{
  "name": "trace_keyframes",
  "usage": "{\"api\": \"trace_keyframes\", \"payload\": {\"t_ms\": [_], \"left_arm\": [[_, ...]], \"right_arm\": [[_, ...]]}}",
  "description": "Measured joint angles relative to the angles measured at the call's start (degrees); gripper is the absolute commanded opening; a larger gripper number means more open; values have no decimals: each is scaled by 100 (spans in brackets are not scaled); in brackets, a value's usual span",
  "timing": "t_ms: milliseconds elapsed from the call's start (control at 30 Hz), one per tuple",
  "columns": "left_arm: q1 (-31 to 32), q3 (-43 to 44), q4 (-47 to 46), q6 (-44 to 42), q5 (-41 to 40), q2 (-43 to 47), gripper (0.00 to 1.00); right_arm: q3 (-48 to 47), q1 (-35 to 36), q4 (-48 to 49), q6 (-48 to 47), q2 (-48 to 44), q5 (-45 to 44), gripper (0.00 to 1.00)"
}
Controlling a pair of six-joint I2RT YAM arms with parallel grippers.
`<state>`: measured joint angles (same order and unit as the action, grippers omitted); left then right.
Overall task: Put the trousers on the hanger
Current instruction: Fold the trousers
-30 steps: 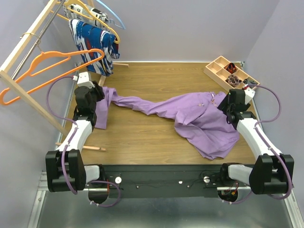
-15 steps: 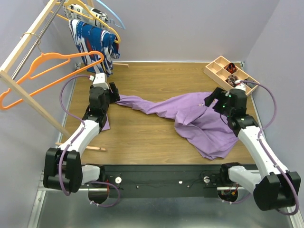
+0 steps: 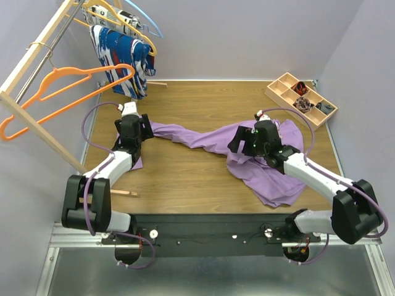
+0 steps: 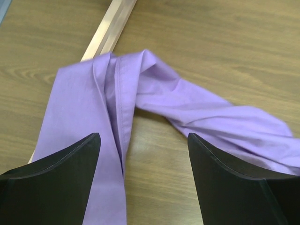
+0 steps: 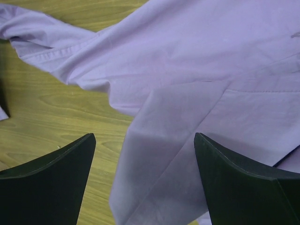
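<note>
The robot's left gripper has to move slightly toward the leg end's folded piece (image 4: 123,107) next, then go down onto that piece.
The lilac trousers (image 3: 197,137) lie crumpled across the wooden table, one leg stretching left and the bulk at the right. The bright orange hanger (image 3: 86,72) hangs on the rack at the far left, away from both arms. My left gripper (image 3: 147,126) hovers open over the folded leg end (image 4: 108,108), with bare wood between its fingers (image 4: 143,136). My right gripper (image 3: 237,140) stands open above the middle of the trousers (image 5: 197,70), cloth below its gap (image 5: 144,136) and nothing pinched.
A slanted wooden rack (image 3: 37,117) at the left also carries a blue, white and red garment (image 3: 120,58), a paler yellow-orange hanger (image 3: 102,9) and a light blue hanger (image 3: 148,21). A wooden compartment tray (image 3: 299,98) sits back right. The rack's foot rail (image 4: 110,30) lies by the leg end.
Both grippers have opened and let go of the cloth. The left one moved down and slightly right; the right arm swung left from the waistband to the trousers' middle.
</note>
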<state>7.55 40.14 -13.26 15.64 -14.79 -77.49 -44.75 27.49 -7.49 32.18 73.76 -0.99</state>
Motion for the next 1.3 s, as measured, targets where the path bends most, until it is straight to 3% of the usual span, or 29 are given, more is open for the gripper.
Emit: {"api": "trace_keyframes", "payload": {"t_ms": [333,433,467,567,933,1067,1133,1267,1300], "left_arm": [[-190,103,321,-120,-188,-811,82],[-221,280,348,-175,-216,-1025,74],[-221,328,354,-199,-223,-1071,65],[-221,461,354,-271,-264,-1252,49],[-225,507,363,-413,-374,-1320,42],[-223,597,361,-466,-380,-1436,25],[-225,627,363,-494,-382,-1473,21],[-232,721,393,-555,-400,-1530,0],[-236,737,393,-564,-404,-1530,0]], "right_arm": [[393,79,140,210,323,-195,89],[404,94,151,240,321,-229,88],[417,94,157,251,319,-236,88],[466,96,179,278,291,-258,88],[490,96,186,293,251,-286,87],[514,96,190,293,251,-286,86],[535,96,192,293,247,-286,86],[610,96,190,297,184,-284,82],[636,96,190,297,151,-286,80]]}}
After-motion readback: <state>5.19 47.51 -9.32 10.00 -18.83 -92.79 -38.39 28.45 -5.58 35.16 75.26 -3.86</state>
